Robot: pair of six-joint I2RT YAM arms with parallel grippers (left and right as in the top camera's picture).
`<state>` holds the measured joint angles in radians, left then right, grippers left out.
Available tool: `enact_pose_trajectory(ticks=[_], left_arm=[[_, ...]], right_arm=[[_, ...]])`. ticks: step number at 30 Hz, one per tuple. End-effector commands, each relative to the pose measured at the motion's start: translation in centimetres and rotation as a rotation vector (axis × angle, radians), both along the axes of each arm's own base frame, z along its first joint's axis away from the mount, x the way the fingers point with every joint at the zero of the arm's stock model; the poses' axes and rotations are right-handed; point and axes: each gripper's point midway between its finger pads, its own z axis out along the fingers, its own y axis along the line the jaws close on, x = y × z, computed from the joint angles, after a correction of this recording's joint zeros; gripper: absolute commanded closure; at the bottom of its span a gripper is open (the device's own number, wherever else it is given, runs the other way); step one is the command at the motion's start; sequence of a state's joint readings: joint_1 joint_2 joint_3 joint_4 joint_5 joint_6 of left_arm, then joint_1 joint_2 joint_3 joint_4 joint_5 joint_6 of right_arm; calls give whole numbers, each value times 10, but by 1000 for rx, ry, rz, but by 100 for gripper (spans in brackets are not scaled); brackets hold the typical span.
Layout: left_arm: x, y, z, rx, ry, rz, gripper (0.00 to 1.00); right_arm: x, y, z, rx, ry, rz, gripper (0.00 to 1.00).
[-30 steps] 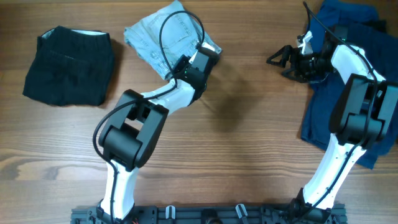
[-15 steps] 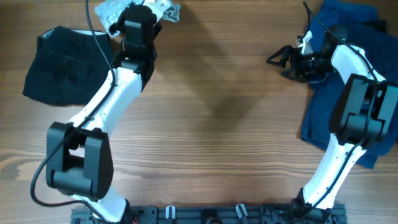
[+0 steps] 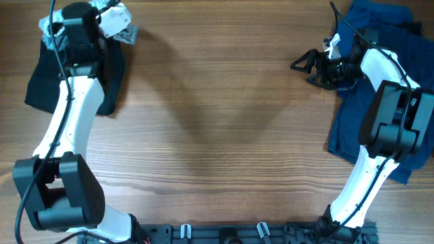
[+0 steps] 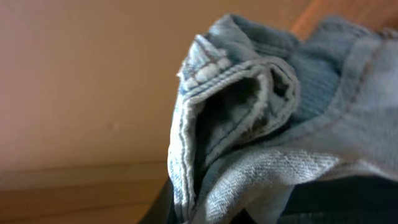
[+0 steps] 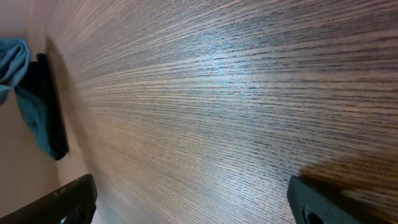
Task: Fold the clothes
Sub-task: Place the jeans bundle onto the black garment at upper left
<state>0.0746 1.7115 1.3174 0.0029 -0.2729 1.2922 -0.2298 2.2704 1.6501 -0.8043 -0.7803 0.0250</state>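
Note:
The robot's left gripper needs to draw back next and come down over the near part of the folded black garment to release the denim, since that part of the black garment is still uncovered.
My left gripper is shut on the folded light blue denim garment and holds it above the folded black garment at the table's far left. In the left wrist view the denim fills the middle and right of the frame and hides most of the fingers. My right gripper is open and empty, just above bare wood, left of the dark blue clothes pile at the right edge. In the right wrist view its two fingertips are spread wide over the tabletop, with the denim and black garment far off at the left.
The wooden table spans the view. The right arm lies across the blue pile. A black rail runs along the near edge.
My left arm swung the denim garment from the table's upper middle to the far left, over the black garment. The right arm has not moved.

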Motion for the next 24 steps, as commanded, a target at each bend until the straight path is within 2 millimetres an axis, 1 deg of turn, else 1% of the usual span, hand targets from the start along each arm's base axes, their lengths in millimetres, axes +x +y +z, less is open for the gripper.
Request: enact_pose_trajectory(ticks=[1,5,7,9,10,11,13,16,17,19,20,21,22,24], left_arm=[[-5,22,32,53,-52,-52,96],[-9,44,29,28,-51,-61,96],[-12,51,24,14,-33,-66,96],[-17,52,10,-18,17,-86,96],[-22,53,0,-34,60,-84,96],[-32,50,-19,-63,142,-81,96],[-50,46,-46,-104,272,-79,96],[-75,44,-73,-151,411,-67,96],[-79,46,-76,-159,429,-60,96],[-83,56,-77,-220,411,3,96],[-85,61,-77,-238,404,26,94],[-87,68,-77,-255,394,51,83],[-87,71,-76,-260,388,59,0],[-87,77,-75,-260,377,71,0]], right_arm=[[-7,2,-23,-34,58,6,0],[-7,2,-23,-34,60,5,0],[-7,2,-23,-34,60,5,0],[-7,2,-23,-30,68,-6,1],[-6,2,-22,-29,70,-11,0],[-6,2,-22,-30,68,-13,0],[-6,2,-23,-29,72,-12,0],[-9,3,-23,-27,83,-12,1],[-10,3,-23,-27,87,-11,1],[-11,3,-23,-26,92,-10,1],[-11,3,-23,-25,93,-11,1],[-11,3,-23,-25,94,-11,0],[-11,3,-23,-25,94,-11,1],[-11,3,-23,-25,93,-11,1]])
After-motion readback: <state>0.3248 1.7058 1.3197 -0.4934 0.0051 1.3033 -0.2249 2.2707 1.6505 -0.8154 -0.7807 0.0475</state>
